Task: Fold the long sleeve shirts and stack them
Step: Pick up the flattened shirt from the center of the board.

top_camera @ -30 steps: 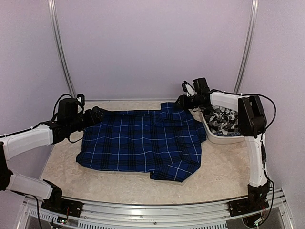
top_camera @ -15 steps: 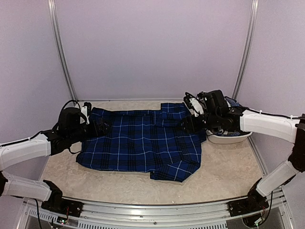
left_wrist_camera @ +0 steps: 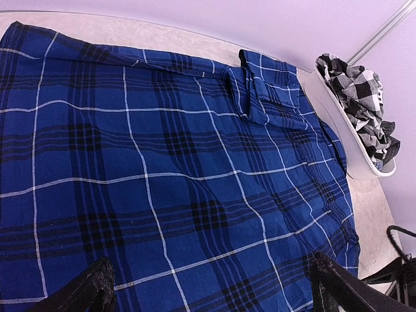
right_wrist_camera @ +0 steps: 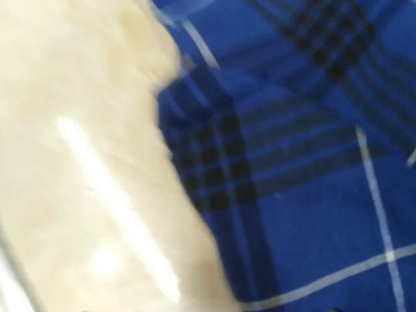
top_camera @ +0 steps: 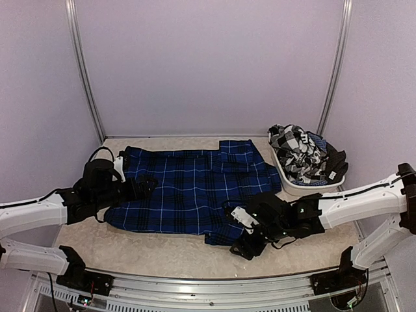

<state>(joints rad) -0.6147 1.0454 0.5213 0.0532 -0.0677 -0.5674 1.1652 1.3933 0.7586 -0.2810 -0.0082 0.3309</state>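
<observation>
My right gripper moves outward and down onto the fold at the blue shirt's near corner next, since bare tabletop still fills one side of its wrist view.
A royal blue plaid long sleeve shirt (top_camera: 195, 192) lies spread flat on the table, its collar (left_wrist_camera: 273, 88) towards the back right. My left gripper (top_camera: 140, 186) hovers well above the shirt's left part, open wide, with only cloth (left_wrist_camera: 195, 195) below its fingers. My right gripper (top_camera: 246, 244) is down at the shirt's near right corner, fingers apart and holding nothing. The blurred right wrist view shows that blue corner (right_wrist_camera: 312, 162) beside bare table, with no fingertips in it. A black-and-white checked shirt (top_camera: 300, 158) lies crumpled in a basket.
The white basket (top_camera: 312, 189) stands at the back right, close to the blue shirt's right edge. The beige tabletop (top_camera: 162, 250) shows in front of the shirt. Purple walls close in the back and both sides.
My right arm has swung from the basket at the back right down to the blue shirt's near right corner, its jaws widening. My left gripper has edged right over the shirt.
</observation>
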